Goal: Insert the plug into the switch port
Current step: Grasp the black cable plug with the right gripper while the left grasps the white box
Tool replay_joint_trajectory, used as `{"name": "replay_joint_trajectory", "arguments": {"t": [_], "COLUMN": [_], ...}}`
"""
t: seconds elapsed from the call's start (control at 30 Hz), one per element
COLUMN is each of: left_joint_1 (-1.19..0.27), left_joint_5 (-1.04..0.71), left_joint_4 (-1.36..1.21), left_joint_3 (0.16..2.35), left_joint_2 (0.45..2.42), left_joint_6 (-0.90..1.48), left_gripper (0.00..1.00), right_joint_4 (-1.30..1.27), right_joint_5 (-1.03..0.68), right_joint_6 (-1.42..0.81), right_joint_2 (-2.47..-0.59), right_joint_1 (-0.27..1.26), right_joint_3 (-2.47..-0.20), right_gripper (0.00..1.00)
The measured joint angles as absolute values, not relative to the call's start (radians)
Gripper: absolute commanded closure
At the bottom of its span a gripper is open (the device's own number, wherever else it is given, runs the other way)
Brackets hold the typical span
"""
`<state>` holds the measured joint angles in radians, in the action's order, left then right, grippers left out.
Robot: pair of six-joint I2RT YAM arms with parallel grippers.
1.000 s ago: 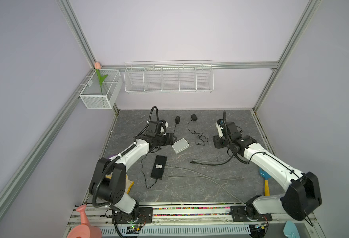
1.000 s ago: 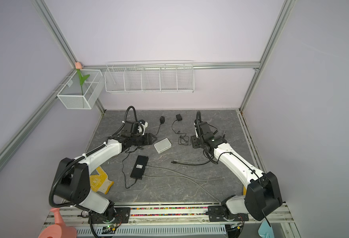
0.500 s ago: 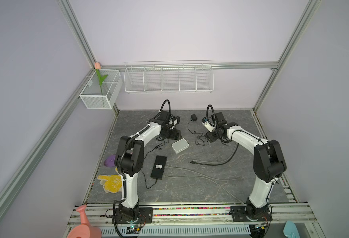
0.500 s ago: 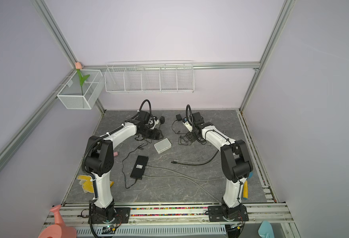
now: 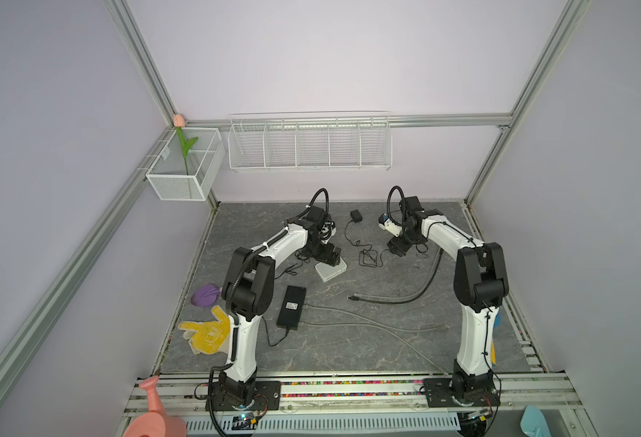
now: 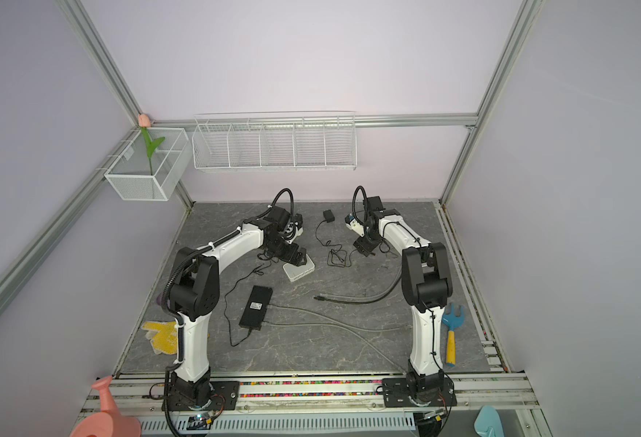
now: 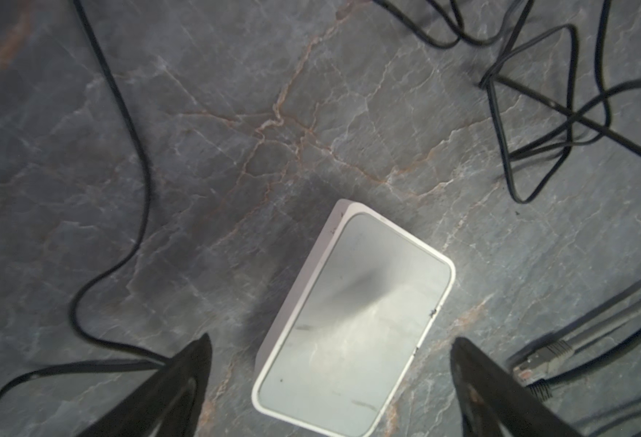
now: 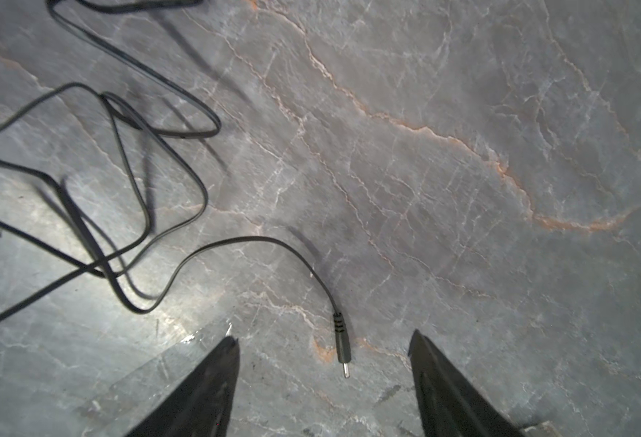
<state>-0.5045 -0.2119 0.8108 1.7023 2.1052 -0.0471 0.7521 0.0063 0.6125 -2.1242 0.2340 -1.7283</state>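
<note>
The white switch lies below my left gripper, slanted between its fingers, so next my left gripper will lower and close across the switch's long sides, which will turn the switch straight between the fingers.
The switch is a small white box lying flat on the grey mat; its port does not show in any view. My left gripper hangs just over its far end. In the left wrist view the switch lies between the wide-open jaws of the left gripper, untouched. The plug is a thin black barrel plug on a black cord, lying on the mat. My right gripper stands open above it, with the plug between the fingers and clear of both.
A tangle of black cord runs to a black adapter. A black power brick, a thick grey cable and a grey network connector lie nearby. Yellow glove and blue rake lie at the mat's sides.
Both arms' elbows have risen from low to upright. The left gripper has shifted right over the switch and opened wider. The right gripper has moved sideways and down to the plug.
</note>
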Motion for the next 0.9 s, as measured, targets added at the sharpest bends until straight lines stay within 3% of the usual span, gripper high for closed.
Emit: {"name": "replay_joint_trajectory", "arguments": {"t": [0.33, 0.9], "left_joint_1": [-0.542, -0.562], "left_joint_5": [-0.176, -0.111], "left_joint_4": [0.829, 0.84], "left_joint_3": [1.728, 1.688], "left_joint_2": [2.115, 2.135], "left_joint_6": [-0.058, -0.054], "left_gripper": [0.04, 0.07], "right_joint_4": [0.899, 0.921], "right_joint_5": [-0.001, 0.03], "right_joint_6": [0.589, 0.58], "right_joint_2": [-2.253, -2.291], "right_joint_1": [0.154, 0.203], "right_joint_3": [-1.853, -1.863], "right_gripper": [0.41, 0.49]}}
